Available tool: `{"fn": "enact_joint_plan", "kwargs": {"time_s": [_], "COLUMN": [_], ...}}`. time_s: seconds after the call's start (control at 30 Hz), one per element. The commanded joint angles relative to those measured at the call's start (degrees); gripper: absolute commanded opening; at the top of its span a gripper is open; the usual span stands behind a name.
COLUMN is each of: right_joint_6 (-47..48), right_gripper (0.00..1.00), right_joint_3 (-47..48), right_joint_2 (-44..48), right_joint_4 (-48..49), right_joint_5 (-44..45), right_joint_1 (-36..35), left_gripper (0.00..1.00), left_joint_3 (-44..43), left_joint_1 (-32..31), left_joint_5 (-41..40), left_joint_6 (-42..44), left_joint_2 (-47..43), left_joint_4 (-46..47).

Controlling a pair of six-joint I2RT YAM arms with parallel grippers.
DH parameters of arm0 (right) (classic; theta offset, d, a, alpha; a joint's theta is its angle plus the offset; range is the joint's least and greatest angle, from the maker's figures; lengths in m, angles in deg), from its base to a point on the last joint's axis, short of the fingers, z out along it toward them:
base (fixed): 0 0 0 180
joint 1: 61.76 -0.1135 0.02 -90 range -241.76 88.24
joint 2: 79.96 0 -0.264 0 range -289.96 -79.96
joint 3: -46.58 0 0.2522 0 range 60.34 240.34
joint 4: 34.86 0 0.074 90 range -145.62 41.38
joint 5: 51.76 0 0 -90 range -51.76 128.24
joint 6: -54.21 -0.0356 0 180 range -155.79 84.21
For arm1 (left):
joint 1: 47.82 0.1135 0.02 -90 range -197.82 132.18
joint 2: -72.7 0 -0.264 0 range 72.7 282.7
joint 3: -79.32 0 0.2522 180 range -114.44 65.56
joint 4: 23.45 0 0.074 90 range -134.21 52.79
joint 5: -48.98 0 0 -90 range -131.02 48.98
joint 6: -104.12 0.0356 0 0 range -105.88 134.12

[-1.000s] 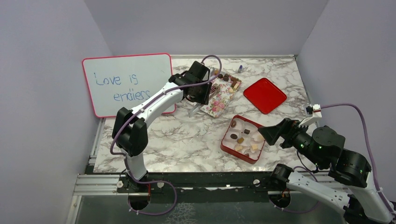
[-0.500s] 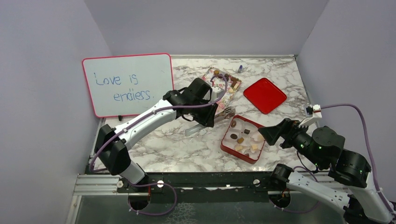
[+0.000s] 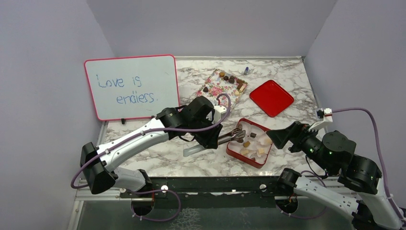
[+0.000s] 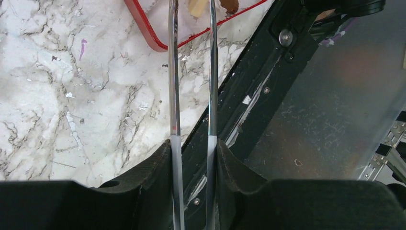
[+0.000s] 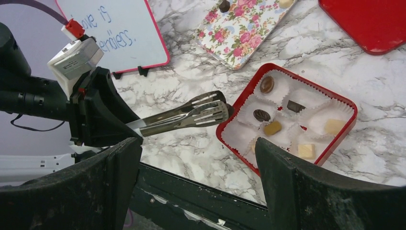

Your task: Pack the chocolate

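Note:
The dark lump (image 5: 230,110) comes down with my left gripper into the empty paper cup in the box corner beside the ends of the tongs next.
My left gripper (image 3: 210,137) is shut on metal tongs (image 3: 229,136); in the left wrist view its fingers (image 4: 160,158) press the two blades (image 4: 174,72). The tong tips (image 5: 215,109) reach the left rim of the red box (image 3: 233,152), and a small dark lump (image 5: 230,110) shows at them. The box holds several chocolates in white paper cups: brown (image 5: 267,84), dark (image 5: 261,115), caramel (image 5: 273,127), cream (image 5: 334,126). More chocolates (image 3: 231,79) lie on the floral tray (image 3: 218,90) at the back. My right gripper (image 3: 282,136) is open and empty, right of the box.
A red lid (image 3: 271,97) lies at the back right. A whiteboard (image 3: 130,86) stands at the back left. A small blue-capped object (image 3: 246,70) sits by the back wall. The table's black front rail (image 5: 191,191) is just below the box.
My left arm has swung from the floral tray forward and to the right, carrying the tongs to the red box's left rim. The right arm has not moved.

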Motion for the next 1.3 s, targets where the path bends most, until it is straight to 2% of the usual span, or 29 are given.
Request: {"fn": "enact_joint_plan", "kwargs": {"time_s": [0.0,0.43,1.0,1.27], "right_joint_6": [-0.93,-1.11,-1.49,-1.36], "right_gripper": [0.95,0.95,0.95,0.95], "right_joint_3": [-0.09,-0.25,0.23,-0.07], "right_joint_2": [0.96,0.29,-0.18,-0.23], "right_joint_4": [-0.88,-0.4,-0.55,-0.12], "right_joint_5": [1.91,1.05,0.54,0.37], "right_joint_1": [-0.44,-0.46,-0.47,-0.44], "left_gripper": [0.18,0.19,0.22,0.27], "left_joint_3": [1.31,4.84,4.88,4.78], "left_joint_1": [-0.93,-2.28,-2.5,-2.59], "left_joint_5": [1.03,0.91,-0.09,-0.39], "left_joint_6": [-0.76,-0.03,0.53,0.71], "left_joint_2": [-1.49,1.37,4.52,4.78], "left_joint_4": [1.01,2.02,3.22,3.43]}}
